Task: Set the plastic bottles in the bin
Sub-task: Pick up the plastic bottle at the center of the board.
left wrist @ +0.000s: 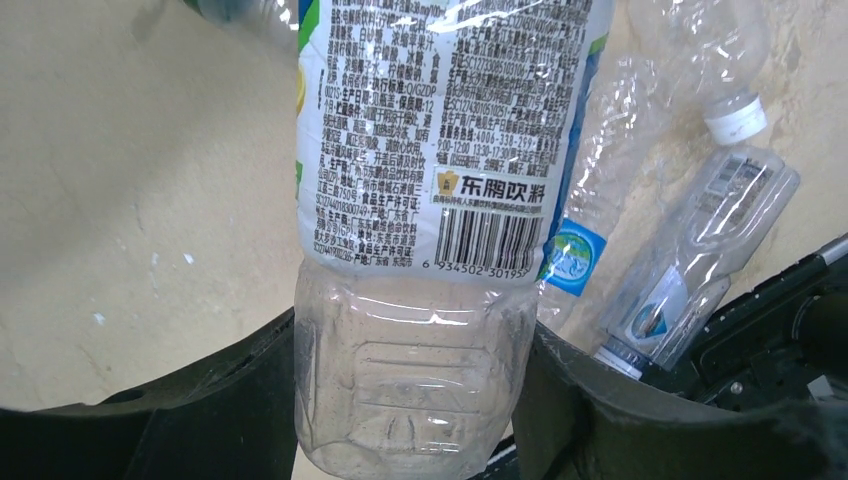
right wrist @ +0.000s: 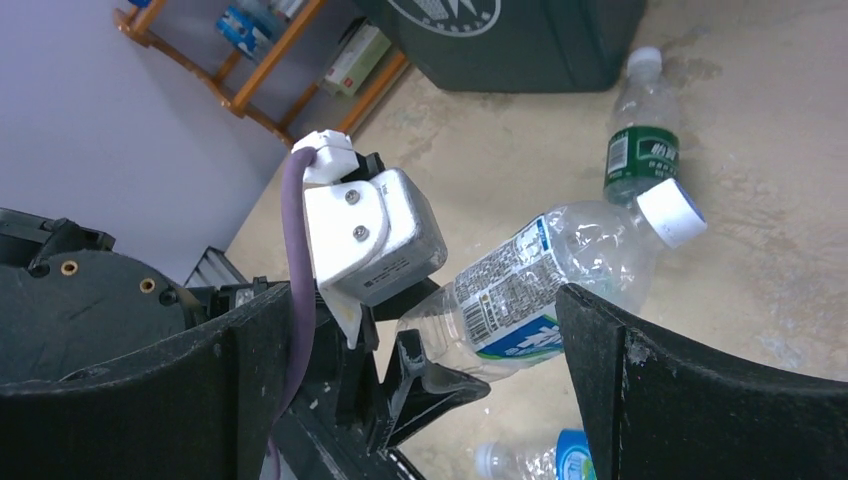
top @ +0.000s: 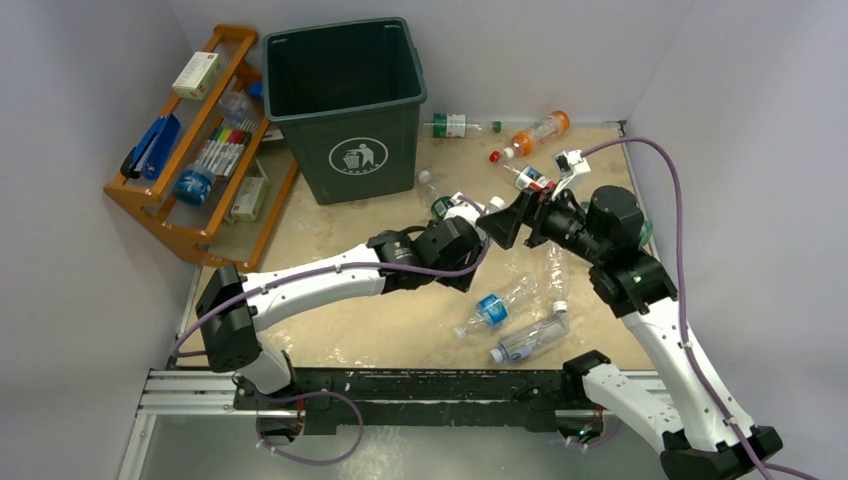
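Note:
The robot should raise its left gripper outward and to the left in the top view, over the bin's opening (top: 342, 72), to release the bottle, because the bin's rim is high.
My left gripper (top: 476, 213) is shut on the base of a clear bottle (left wrist: 430, 200) with a white, blue and green label and a white cap (top: 497, 203), held above the table's middle. In the right wrist view this bottle (right wrist: 530, 285) juts from the left gripper. My right gripper (top: 504, 224) is open and empty, right beside it, its fingers (right wrist: 620, 370) wide apart. The dark green bin (top: 345, 100) stands at the back left. Loose bottles lie around: a green-labelled one (top: 450, 125), an orange one (top: 537, 132), a red-capped one (top: 522, 176), and blue-labelled ones (top: 490, 311) (top: 530, 338).
An orange wooden rack (top: 160, 195) with markers and boxes leans at the far left beside the bin. A green-labelled bottle (right wrist: 640, 150) lies just to the right of the bin (right wrist: 520, 45). Walls close the table at the back and right.

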Controlling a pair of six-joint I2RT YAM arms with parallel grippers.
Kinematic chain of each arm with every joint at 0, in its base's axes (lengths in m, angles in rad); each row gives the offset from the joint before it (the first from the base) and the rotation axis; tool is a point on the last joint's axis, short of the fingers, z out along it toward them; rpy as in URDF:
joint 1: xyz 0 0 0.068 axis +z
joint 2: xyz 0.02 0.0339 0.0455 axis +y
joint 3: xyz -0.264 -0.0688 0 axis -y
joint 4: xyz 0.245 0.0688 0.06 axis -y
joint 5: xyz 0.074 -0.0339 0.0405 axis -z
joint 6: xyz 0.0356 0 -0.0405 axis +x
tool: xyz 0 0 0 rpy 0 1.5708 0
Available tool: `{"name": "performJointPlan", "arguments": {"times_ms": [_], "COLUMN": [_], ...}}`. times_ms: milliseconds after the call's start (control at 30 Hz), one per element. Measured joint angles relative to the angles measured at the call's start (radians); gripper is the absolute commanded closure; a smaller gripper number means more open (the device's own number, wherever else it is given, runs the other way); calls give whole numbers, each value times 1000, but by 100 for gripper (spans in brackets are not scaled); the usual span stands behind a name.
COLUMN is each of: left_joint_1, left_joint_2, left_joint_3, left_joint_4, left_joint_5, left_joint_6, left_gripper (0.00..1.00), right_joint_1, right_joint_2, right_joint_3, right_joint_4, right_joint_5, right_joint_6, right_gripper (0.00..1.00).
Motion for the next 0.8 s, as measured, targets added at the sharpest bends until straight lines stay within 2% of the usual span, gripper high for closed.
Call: {"name": "performJointPlan", "arguments": {"times_ms": [200, 300, 433, 800], "left_joint_1": [70, 142, 220, 343], "left_joint_2": [44, 53, 64, 90], "left_joint_3": [108, 139, 263, 591], "left_joint_4": [-56, -78, -112, -176], "left_joint_5": [24, 36, 27, 43], "left_joint_6": [69, 83, 107, 184], "left_gripper": [43, 43, 42, 42], "right_joint_1": [-3, -5, -5, -5], "right_joint_2": [-23, -51, -84, -116], "right_joint_3": [28, 30, 27, -70], "right_joint_4": [5, -15, -71, -105], "right_joint_5": [58, 82, 126, 184], "right_joint_6": [3, 4, 6, 32], "right_gripper": [0, 0, 0, 0]}}
